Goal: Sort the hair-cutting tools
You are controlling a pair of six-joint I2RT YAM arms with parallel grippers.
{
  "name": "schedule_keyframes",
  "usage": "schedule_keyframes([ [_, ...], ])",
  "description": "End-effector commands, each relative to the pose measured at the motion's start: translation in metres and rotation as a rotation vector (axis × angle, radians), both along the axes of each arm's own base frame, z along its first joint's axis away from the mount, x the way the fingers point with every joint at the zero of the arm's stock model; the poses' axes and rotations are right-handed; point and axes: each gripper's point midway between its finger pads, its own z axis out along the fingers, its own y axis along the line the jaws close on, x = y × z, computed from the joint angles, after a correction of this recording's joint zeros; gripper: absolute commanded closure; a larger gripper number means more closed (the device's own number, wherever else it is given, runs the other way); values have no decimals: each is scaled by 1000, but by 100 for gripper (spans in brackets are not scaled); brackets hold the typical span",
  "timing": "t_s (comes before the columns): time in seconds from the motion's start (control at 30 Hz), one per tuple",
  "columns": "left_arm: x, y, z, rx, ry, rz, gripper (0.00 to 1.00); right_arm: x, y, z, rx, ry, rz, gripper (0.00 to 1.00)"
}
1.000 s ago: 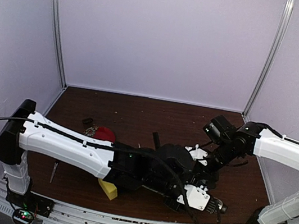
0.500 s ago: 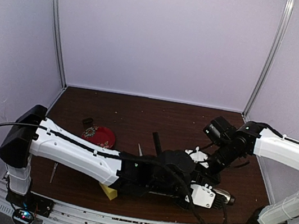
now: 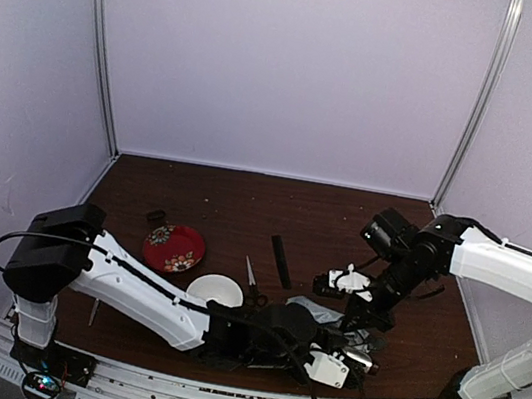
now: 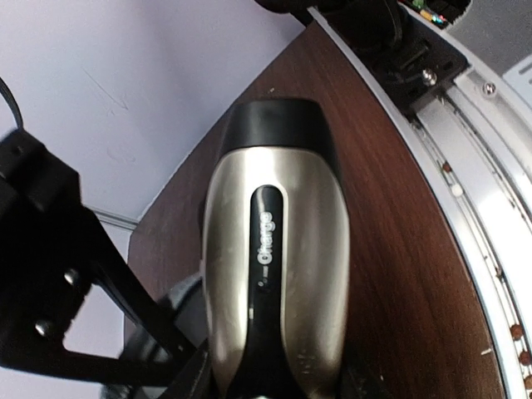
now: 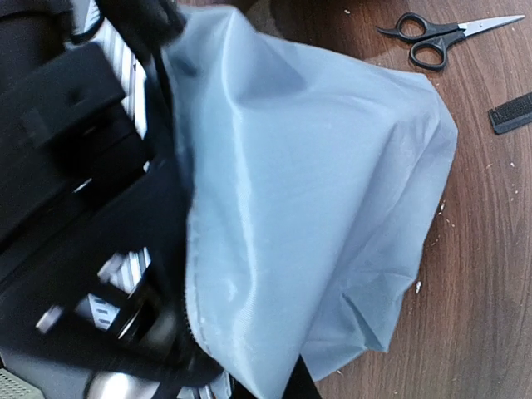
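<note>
The light blue-grey pouch [image 3: 317, 312] [image 4: 190, 311] is outward of my left gripper and below it, so my left gripper will move outward and down to let go of the clipper inside it.
The black-and-silver hair clipper [image 4: 274, 266] fills the left wrist view, held lengthwise over the table's near right edge. My left gripper [image 3: 354, 360] is shut on the clipper [image 3: 362, 358], low at the front. Just behind it, my right gripper [image 3: 360, 321] is shut on the zipper edge of a light blue-grey pouch [image 5: 316, 183], holding it lifted off the table. The pouch [image 3: 317, 312] lies between both grippers. One pair of black-handled scissors [image 3: 251, 282] lies beside the pouch, and these scissors [image 5: 440, 37] show again in the right wrist view. The black comb [image 3: 281, 261] lies behind them.
A white bowl [image 3: 215, 290] sits just behind my left forearm. The red patterned plate [image 3: 174, 248] stands to its left, with a small black object [image 3: 155, 216] beyond it. A thin metal item [image 3: 95, 308] lies at the near left. The metal rail [image 4: 490, 208] borders the front edge.
My left arm has dropped low along the front edge, carrying the clipper left toward the pouch. The bowl and scissors are uncovered; a yellow block is now hidden. The right arm barely moved.
</note>
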Motion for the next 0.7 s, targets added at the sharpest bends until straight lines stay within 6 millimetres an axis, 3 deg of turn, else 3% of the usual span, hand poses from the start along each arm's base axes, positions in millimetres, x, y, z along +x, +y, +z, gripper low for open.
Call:
schedule_keyframes([
  [0.0,16,4,30,-147,-55,83,100,4,2,9,-7,-31,32,100],
  [0.37,52,14,-3,-146,36,284,100,6,5,-8,-38,11,44,100],
  [0.67,69,28,-30,-117,90,425,100,23,3,-12,-46,3,-24,100],
])
